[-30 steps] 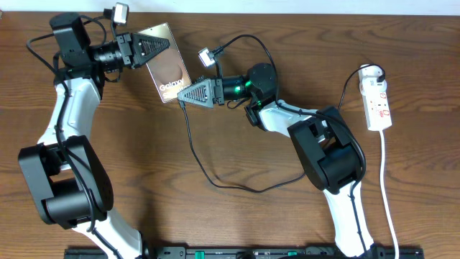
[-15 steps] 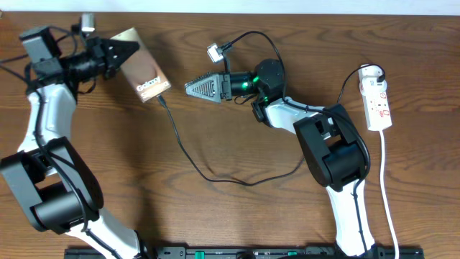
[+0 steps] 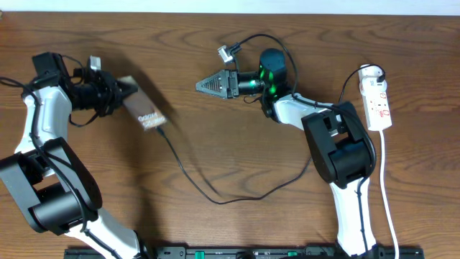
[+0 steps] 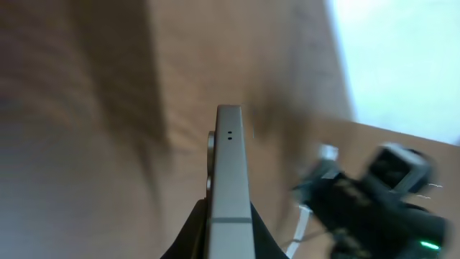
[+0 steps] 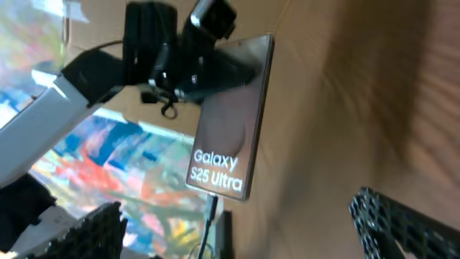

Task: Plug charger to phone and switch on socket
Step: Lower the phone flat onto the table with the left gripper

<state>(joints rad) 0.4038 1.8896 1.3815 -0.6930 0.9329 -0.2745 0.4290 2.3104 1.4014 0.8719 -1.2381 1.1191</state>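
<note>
The charger's connector is already in the phone's bottom end, so my left gripper needs to lower the phone (image 3: 144,114) onto the bare tabletop below it and release it there.
The phone (image 3: 144,114), a dark slab with white "Galaxy" lettering, is held tilted above the table at the left. My left gripper (image 3: 121,95) is shut on its upper end. In the left wrist view the phone (image 4: 230,155) shows edge-on between the fingers (image 4: 230,219). The charger's black connector (image 3: 162,131) sits in the phone's bottom end, which also shows in the right wrist view (image 5: 210,206). Its cable (image 3: 215,201) loops across the table towards the socket. My right gripper (image 3: 203,85) is open and empty. The socket (image 3: 378,101) lies at the far right.
The socket's white cord (image 3: 387,194) runs down the right side towards the front edge. A black plug (image 3: 374,72) sits in the socket's far end. The right arm's base (image 3: 313,252) stands right of the cable loop.
My left gripper has carried the phone left and lower, with the cable trailing from its bottom end. My right gripper has let go of the connector and drawn back to the right.
</note>
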